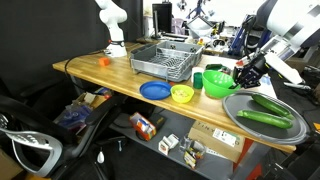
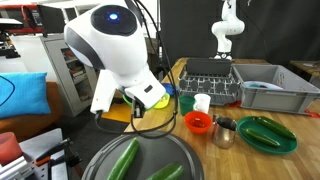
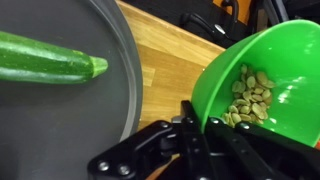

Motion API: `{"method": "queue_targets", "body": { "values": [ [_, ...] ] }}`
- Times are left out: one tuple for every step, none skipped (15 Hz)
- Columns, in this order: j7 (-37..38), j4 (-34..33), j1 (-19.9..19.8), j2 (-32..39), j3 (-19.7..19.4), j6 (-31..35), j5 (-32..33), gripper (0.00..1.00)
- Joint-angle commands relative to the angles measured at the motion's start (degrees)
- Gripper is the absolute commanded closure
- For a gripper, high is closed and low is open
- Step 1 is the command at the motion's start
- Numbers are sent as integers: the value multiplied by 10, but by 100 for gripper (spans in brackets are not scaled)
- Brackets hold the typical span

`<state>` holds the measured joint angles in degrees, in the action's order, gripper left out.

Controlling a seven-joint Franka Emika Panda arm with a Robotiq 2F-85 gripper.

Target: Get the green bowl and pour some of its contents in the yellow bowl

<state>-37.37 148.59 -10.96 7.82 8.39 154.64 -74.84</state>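
The green bowl (image 1: 216,82) goes down onto the wood between the tray and the yellow bowl next, for my gripper to release the bowl's rim, since that patch is clear.
The green bowl (image 1: 216,82) is held right of the yellow bowl (image 1: 182,94) in an exterior view. In the wrist view the green bowl (image 3: 270,60) holds pale green seeds. My gripper (image 3: 200,125) is shut on its near rim, one finger inside and one outside. The gripper (image 1: 240,75) reaches in from the right, over the tray's edge. In an exterior view my arm hides the green bowl, and a bit of the yellow bowl (image 2: 157,102) shows under the gripper (image 2: 138,100). I cannot tell whether the green bowl is lifted.
A round grey tray (image 1: 245,122) with cucumbers (image 1: 262,117) lies right of the green bowl, but left of it in the wrist view (image 3: 100,120). A blue plate (image 1: 154,90), a dark green cup (image 1: 198,78) and a dish rack (image 1: 165,60) are nearby. A red bowl (image 2: 198,121) and metal cup (image 2: 225,131) stand further off.
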Motion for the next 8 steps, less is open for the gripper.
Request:
{"method": "queue_targets", "body": {
  "values": [
    [-4, -21, 0, 28, -7, 22, 18, 99],
    [10, -27, 3, 40, -9, 26, 39, 99],
    [27, -38, 6, 55, -12, 29, 67, 99],
    [41, -48, 8, 67, -14, 30, 92, 99],
    [60, -62, 10, 82, -17, 31, 123, 99],
    [82, -75, 13, 97, -22, 31, 154, 99],
    [103, -90, 14, 113, -29, 28, 187, 99],
    [119, -105, 16, 126, -34, 25, 212, 99]
  ]
}}
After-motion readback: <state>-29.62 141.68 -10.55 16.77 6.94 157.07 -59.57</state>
